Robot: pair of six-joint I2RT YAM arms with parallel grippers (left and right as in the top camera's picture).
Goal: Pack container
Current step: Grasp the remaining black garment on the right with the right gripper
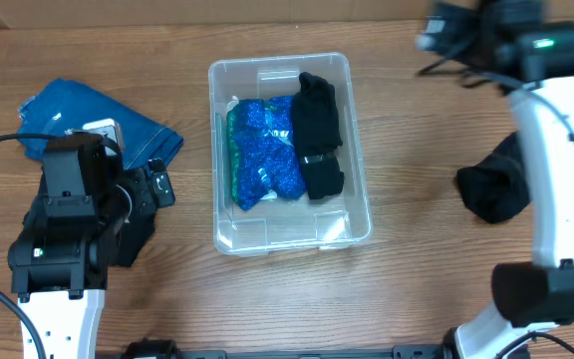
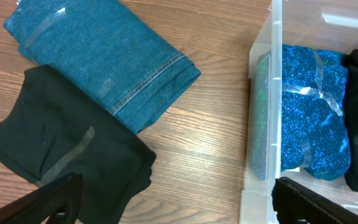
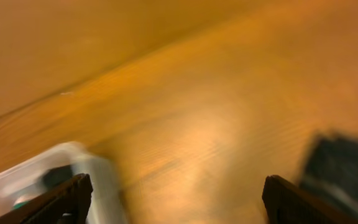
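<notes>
The second black cloth is still unpacked on the tabletop, so my right gripper needs to move back and down onto that cloth's side away from the container.
The clear container sits mid-table and holds a blue sparkly bundle and a black garment. My left gripper hangs open and empty over the wood between a black cloth and the container's left wall; in the left wrist view the open jaws span that gap. My right gripper is at the far right, beyond the container's far corner. In the blurred right wrist view its jaws are open and empty, with the container at lower left.
A folded blue denim piece lies at the far left, also in the left wrist view. A second black cloth lies on the right of the table beside the right arm, a dark blur in the right wrist view.
</notes>
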